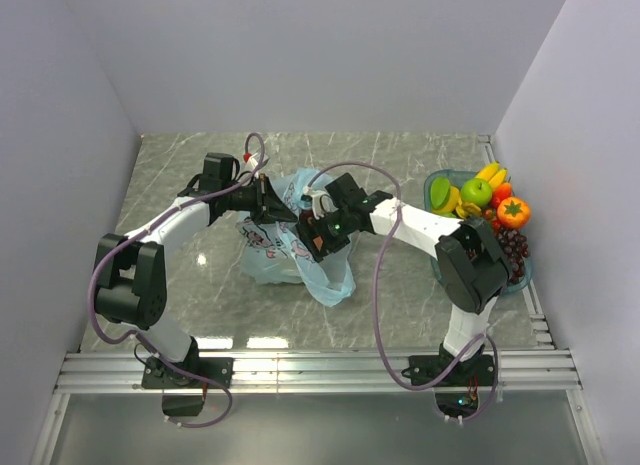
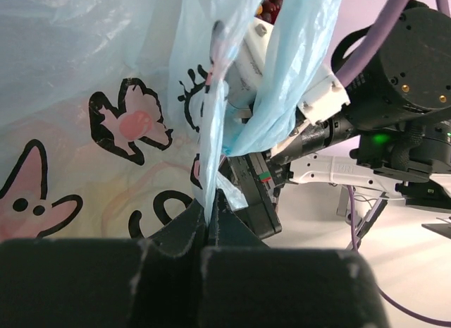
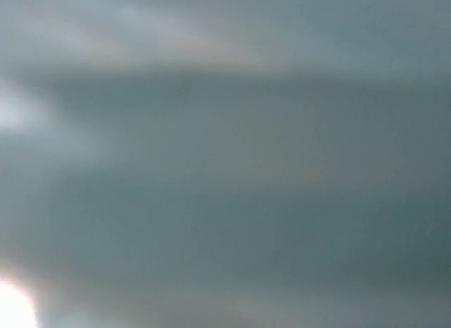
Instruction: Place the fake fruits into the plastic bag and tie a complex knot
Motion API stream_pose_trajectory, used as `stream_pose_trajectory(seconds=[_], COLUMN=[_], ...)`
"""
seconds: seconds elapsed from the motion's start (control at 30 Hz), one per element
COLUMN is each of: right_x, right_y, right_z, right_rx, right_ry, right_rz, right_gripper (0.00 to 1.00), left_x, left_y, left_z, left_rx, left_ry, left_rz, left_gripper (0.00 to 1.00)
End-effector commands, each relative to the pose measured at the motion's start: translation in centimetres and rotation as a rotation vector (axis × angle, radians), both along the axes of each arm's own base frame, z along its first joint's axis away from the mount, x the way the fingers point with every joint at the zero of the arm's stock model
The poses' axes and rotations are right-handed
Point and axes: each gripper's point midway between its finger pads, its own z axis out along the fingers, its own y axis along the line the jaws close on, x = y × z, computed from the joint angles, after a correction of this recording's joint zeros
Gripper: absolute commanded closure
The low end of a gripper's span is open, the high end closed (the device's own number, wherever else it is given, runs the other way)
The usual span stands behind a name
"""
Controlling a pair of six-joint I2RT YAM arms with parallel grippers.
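I need to lift my right gripper from the bag (image 1: 283,253) next, move it across to the right in the top view and lower it onto the uncovered oblong green fruit.
The light-blue plastic bag (image 1: 283,253) with a cartoon print lies crumpled at mid-table. My left gripper (image 1: 272,205) is at its upper left side. In the left wrist view the left gripper (image 2: 210,216) is shut on a thin fold of the bag (image 2: 84,74). My right gripper (image 1: 316,235) is pushed into the bag's top from the right, and it (image 2: 255,194) is uncovered from above. I cannot tell its jaw state. The right wrist view shows only a blurred grey-blue surface. The fake fruits (image 1: 478,192), banana, green apple, orange and grapes, lie in the tray at the right.
The rigid teal tray (image 1: 436,190) stands against the right wall, behind the right arm's elbow (image 1: 468,260). Purple cables loop above both arms. A metal rail runs along the near table edge (image 1: 320,365). White walls close the left, back and right sides.
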Motion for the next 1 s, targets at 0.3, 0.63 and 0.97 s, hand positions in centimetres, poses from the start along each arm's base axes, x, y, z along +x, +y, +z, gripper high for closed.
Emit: stream_pose_trajectory(seconds=[0.3,0.63,0.97], right_x=[-3.6,-2.2,11.2], right_y=[-4.5,-13.7,-32.7], right_z=[7.4,9.7,13.1], right_rx=[-0.001,-0.029,-0.346], right_ry=[-0.212,-0.213,-0.389], right_rz=[0.138,-0.024,-0.707], right_gripper=[0.0,0.03,0.12], left_x=[-0.6,0.3,0.8], left_y=[0.1,0.0,-0.5], left_z=[0.7,0.0,-0.1], left_rx=[0.014,0.038,0.035], left_ry=[-0.062,-0.034,-0.038], left_rz=[-0.014,0.012,0.016], left_gripper=[0.99,0.99,0.99])
